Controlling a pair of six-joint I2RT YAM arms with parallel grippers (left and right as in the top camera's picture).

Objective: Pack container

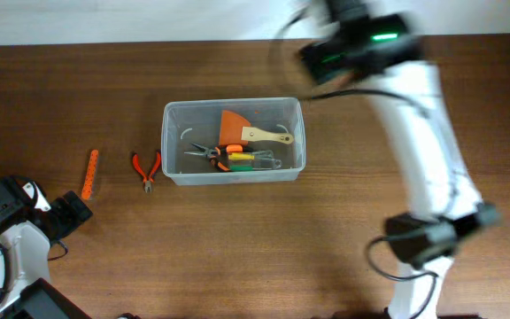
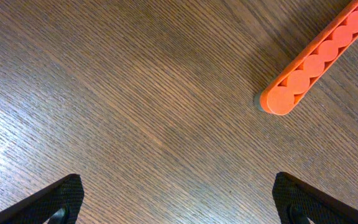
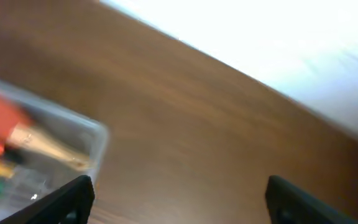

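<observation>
My left gripper will next move outward, turn in line and go down over the orange strip-shaped tool's middle (image 1: pixel 90 175) (image 2: pixel 329 50), because the tool is below my gripper and outward of it.
The container (image 1: pixel 173 124), a clear plastic bin, sits mid-table. It holds an orange scraper with a wooden handle (image 1: pixel 246 132), small pliers and screwdrivers. An orange strip-shaped tool (image 1: pixel 90 174) and orange-handled pliers (image 1: pixel 146 170) lie on the table left of it. My left gripper (image 1: pixel 73 211) is open and empty near the front left. In the left wrist view (image 2: pixel 179 199) the orange strip (image 2: pixel 316 59) lies ahead to the right. My right gripper (image 1: pixel 321 58) is blurred, above the bin's far right corner. It is open and empty in the right wrist view (image 3: pixel 179 199), which shows the bin's corner (image 3: pixel 95 137).
The brown wooden table (image 1: pixel 370 151) ends at a white wall along the far edge (image 1: pixel 149 22). The right arm's base (image 1: pixel 423 239) stands at the front right, the left arm's base at the front left corner.
</observation>
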